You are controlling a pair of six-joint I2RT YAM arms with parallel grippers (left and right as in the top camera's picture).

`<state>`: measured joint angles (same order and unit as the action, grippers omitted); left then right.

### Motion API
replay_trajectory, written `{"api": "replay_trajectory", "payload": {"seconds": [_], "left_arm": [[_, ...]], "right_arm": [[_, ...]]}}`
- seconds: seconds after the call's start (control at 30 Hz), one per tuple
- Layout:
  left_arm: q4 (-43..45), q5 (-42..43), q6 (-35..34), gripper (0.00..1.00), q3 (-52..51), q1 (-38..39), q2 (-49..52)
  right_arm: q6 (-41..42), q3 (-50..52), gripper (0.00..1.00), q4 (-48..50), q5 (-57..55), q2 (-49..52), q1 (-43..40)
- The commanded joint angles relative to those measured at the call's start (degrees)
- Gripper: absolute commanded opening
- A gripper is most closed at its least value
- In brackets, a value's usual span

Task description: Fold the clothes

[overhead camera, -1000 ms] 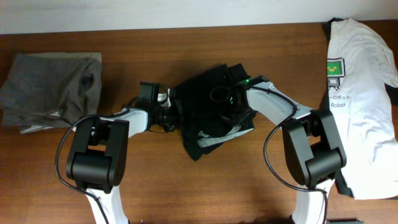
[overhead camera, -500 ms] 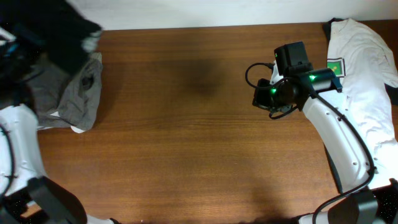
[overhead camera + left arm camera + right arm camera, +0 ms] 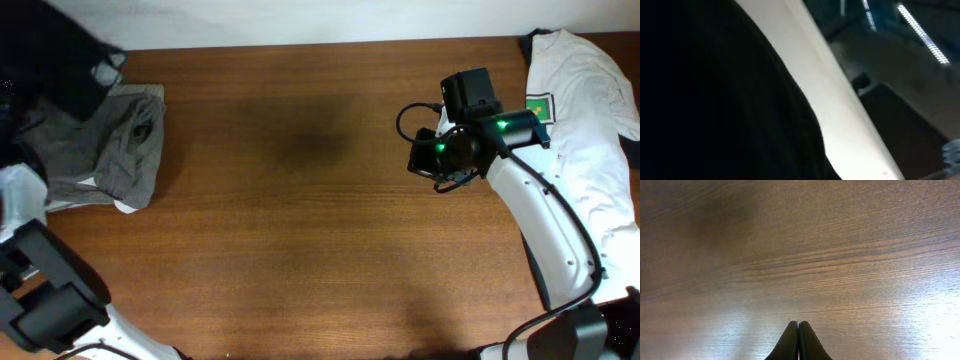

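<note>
I will lower my left gripper toward the back part of the grey garment (image 3: 110, 150) and let go of the black shorts (image 3: 60, 50) there, because they still hang lifted above it.
The black shorts (image 3: 60, 50) hang lifted at the far left back corner, above the back part of the grey garment (image 3: 110, 150), which lies crumpled on the table. Black fabric (image 3: 715, 100) fills most of the left wrist view and hides the left fingers; the left gripper holds the shorts. My right gripper (image 3: 425, 160) is shut and empty above bare table right of centre; its closed fingertips (image 3: 798, 330) show over wood. The white printed T-shirt (image 3: 580, 150) lies spread at the right edge.
The brown wooden table (image 3: 300, 220) stretches between the grey garment and the T-shirt. A pale wall strip (image 3: 300, 20) runs along the back edge. A pale band (image 3: 835, 110) crosses the left wrist view beside the black fabric.
One second ago both grippers were at the shorts in the table's middle. The left arm has carried the shorts to the far left back corner; the right arm has withdrawn to the right, shut.
</note>
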<state>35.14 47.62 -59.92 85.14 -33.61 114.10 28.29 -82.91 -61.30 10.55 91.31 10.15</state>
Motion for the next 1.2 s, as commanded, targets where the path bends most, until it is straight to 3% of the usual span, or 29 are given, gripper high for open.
{"api": "replay_trajectory", "payload": {"seconds": [0.0,0.1,0.23,0.27,0.37,0.43,0.47,0.5,0.53,0.6,0.63,0.7,0.8,0.93,1.1,1.17], "left_arm": [[-10.34,-0.24,4.37,0.00,1.77,1.86,-0.63],[-32.44,-5.51,21.29,0.00,1.77,-0.76,-0.61],[-46.25,-8.52,32.37,0.08,1.77,-6.12,-0.61],[-50.69,-11.80,35.52,0.16,1.77,-6.86,-0.61],[-60.78,-12.28,43.25,0.63,1.81,-11.06,-3.26],[-65.83,-12.33,47.25,0.74,1.81,-13.05,-9.38],[-69.66,-12.35,49.70,0.74,1.81,-13.44,-15.26],[-71.21,-12.31,50.66,0.74,1.81,-13.44,-18.21],[-72.57,-12.31,50.97,0.67,1.81,-13.44,-23.10],[-71.80,-12.44,52.19,0.07,1.81,-12.07,-30.25],[-71.10,-15.67,54.95,0.03,1.81,-9.77,-30.86],[-66.62,-24.09,59.21,0.03,1.79,-4.98,-26.18],[-56.78,-24.09,61.75,0.06,1.79,-0.85,-9.99],[-61.66,-23.34,69.26,0.07,1.79,-0.02,4.02],[-75.10,-25.40,72.00,0.04,1.81,-0.07,3.63],[-77.09,-25.35,72.06,0.12,2.51,0.13,-4.00]], "right_arm": [[0.26,-0.39,0.05,-0.28,-0.70,0.22,0.07],[0.26,-0.39,0.05,-0.66,-0.70,0.22,0.07],[0.24,-0.39,0.05,-0.68,-0.72,0.22,0.04],[0.24,-0.39,0.05,-0.70,-0.72,0.22,0.04],[0.22,-0.39,0.05,-0.74,-0.72,0.22,0.04],[0.22,-0.39,0.05,-0.72,-0.72,0.22,0.04],[0.22,-0.39,0.05,-0.72,-0.70,0.22,0.04],[0.22,-0.39,0.05,-0.74,-0.70,0.22,0.04],[0.22,-0.39,0.05,-0.76,-0.70,0.22,0.04],[0.20,-0.39,0.06,-0.85,-0.74,0.22,0.04],[0.22,-0.39,0.06,-0.68,-0.72,0.22,0.04],[0.22,-0.39,0.06,-0.66,-0.72,0.22,0.04],[0.22,-0.39,0.06,-0.74,-0.70,0.22,0.07],[0.26,-0.39,0.06,-0.87,-0.70,0.22,0.04],[0.22,-0.42,0.05,-0.90,-0.70,0.17,0.04],[-0.52,-0.98,0.05,-0.81,-0.72,-1.03,-0.04]]}}
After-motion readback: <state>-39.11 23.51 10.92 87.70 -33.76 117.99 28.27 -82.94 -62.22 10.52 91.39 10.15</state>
